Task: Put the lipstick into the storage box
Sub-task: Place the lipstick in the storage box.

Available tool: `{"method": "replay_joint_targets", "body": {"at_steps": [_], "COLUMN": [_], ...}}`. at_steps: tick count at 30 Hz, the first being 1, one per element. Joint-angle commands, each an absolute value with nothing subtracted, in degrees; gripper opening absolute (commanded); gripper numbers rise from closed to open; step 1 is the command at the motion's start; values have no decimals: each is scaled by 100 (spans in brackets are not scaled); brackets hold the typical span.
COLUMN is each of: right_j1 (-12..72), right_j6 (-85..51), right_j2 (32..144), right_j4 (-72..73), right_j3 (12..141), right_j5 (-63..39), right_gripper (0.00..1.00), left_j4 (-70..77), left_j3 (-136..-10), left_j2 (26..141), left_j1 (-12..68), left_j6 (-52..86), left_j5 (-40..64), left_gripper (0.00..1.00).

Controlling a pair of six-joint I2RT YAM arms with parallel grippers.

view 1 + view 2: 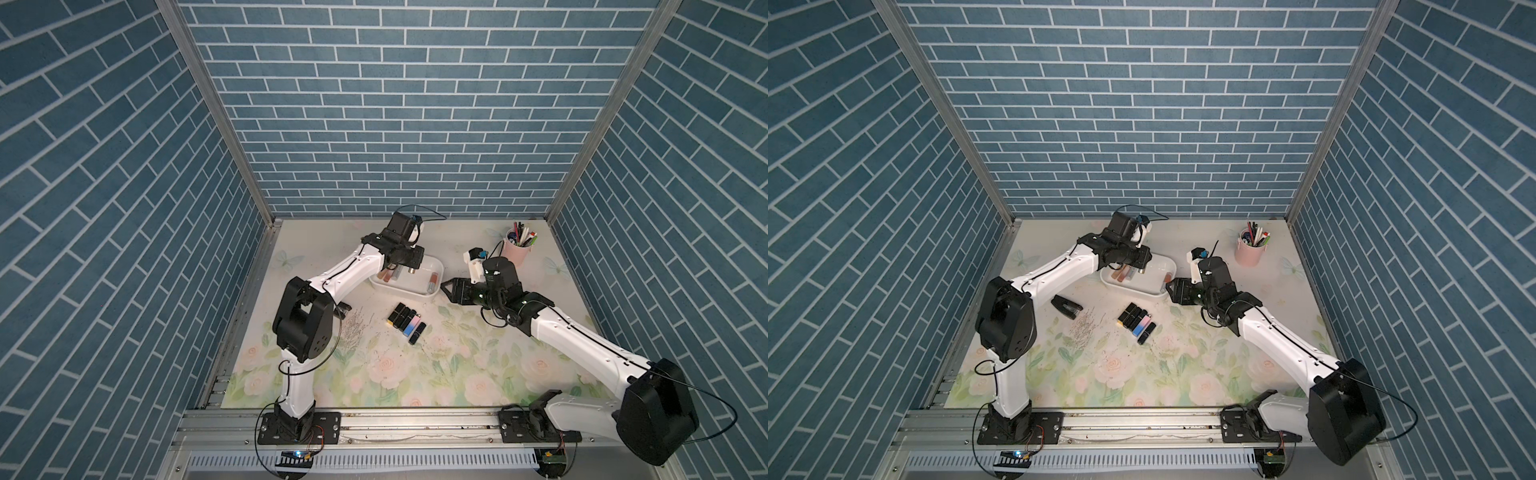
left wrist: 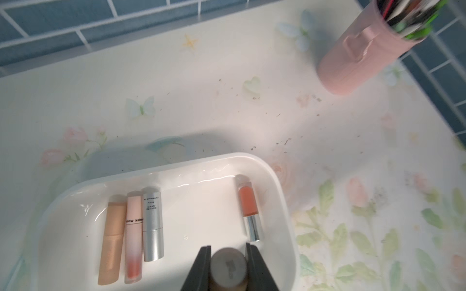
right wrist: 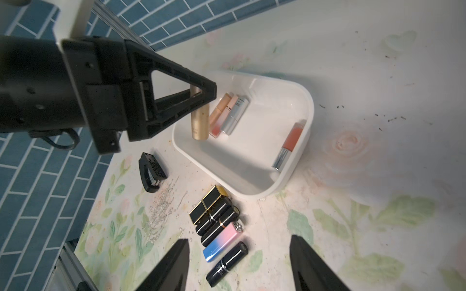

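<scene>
My left gripper lowers into the box toward the box's bare bottom (image 2: 176, 222) beside the silver lipstick next and releases the gold lipstick (image 2: 229, 267), since that part lies empty.
The white storage box (image 1: 437, 267) (image 2: 285, 201) lies at the back middle of the table. My left gripper (image 2: 228, 248) (image 3: 211, 93) hangs over its middle, shut on a gold lipstick (image 3: 200, 121) (image 2: 229, 267) that stands upright above the box floor. Three lipsticks (image 2: 133, 231) lie side by side inside at the left end. An orange one (image 2: 248, 204) lies at the right end. Several dark lipsticks and a pink-blue one (image 1: 407, 322) (image 3: 219, 221) lie in a row on the mat in front of the box. My right gripper (image 1: 444, 286) (image 3: 239, 241) is open and holds nothing, just right of the box.
A pink pen cup (image 1: 518, 249) (image 2: 353, 65) full of pens stands at the back right. A black stapler (image 1: 1066, 307) (image 3: 151, 173) lies left of the lipstick row, with loose staples (image 1: 1086, 328) scattered beside it. Blue brick walls close three sides.
</scene>
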State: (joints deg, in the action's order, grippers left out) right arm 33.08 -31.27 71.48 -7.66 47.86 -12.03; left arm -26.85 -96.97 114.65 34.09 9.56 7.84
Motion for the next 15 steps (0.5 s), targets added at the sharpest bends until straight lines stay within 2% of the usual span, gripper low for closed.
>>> {"method": "replay_joint_targets", "body": {"at_steps": [1, 15], "right_j1": [3370, 3791], "right_j6": [-3199, -3288], "right_j2": [7188, 7459], "right_j4": [-923, -888], "right_j3": [4708, 4484], "right_j5": [-1116, -950], "right_gripper": [67, 67], "left_j4": [-3013, -2892], "left_j3": [-9957, -10248], "left_j2": [11736, 12521], "left_j1": [3425, 3445], "left_j6": [756, 581], "left_j5": [190, -420], "left_gripper": [0, 0]}}
